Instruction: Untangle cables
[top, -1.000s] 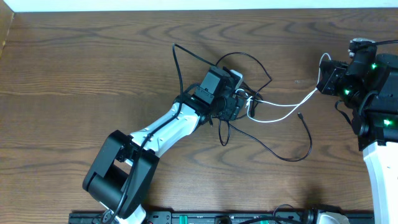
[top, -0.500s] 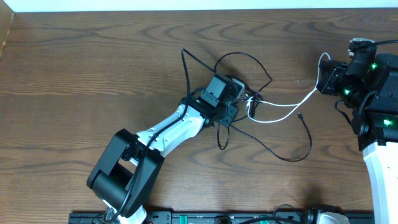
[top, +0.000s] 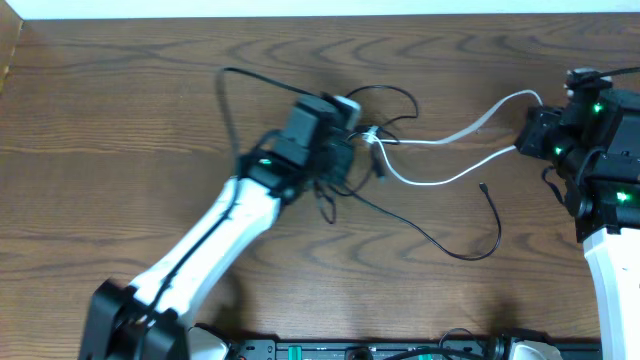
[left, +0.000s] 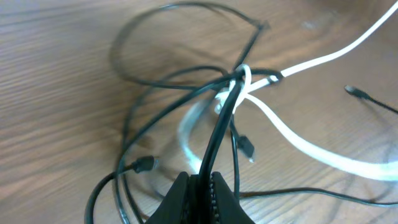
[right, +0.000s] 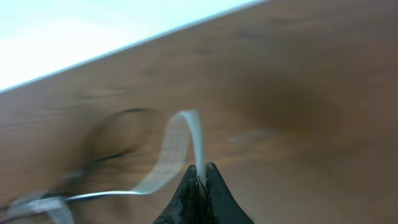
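Note:
The white cable still hangs slack in a bow between my right gripper and the knot, so my right gripper will pull away from the knot, to the right in the overhead view, and let go.
The cables lie tangled mid-table: thin black cords (top: 455, 250) looping around a knot (top: 372, 136), and a white cable (top: 440, 182) running right from it. My left gripper (top: 343, 150) is shut on a black cable just left of the knot. In the left wrist view that black cable (left: 219, 130) rises from the closed gripper (left: 200, 180) to the knot (left: 241, 77), with the white cable (left: 292, 138) crossing behind. My right gripper (top: 528, 130) is shut on the white cable's far end. The right wrist view shows the white cable (right: 186, 134) pinched in that gripper (right: 200, 169).
The wooden table (top: 120, 150) ends at a pale edge along the back. A black rail (top: 350, 350) runs along the front edge. The right arm's body (top: 610, 200) fills the right side. A loose black plug (top: 482, 186) lies between the tangle and the right arm.
My left gripper closed on a black cable and swung left and back, dragging the tangle with it. The white cable now stretches straighter toward the right gripper.

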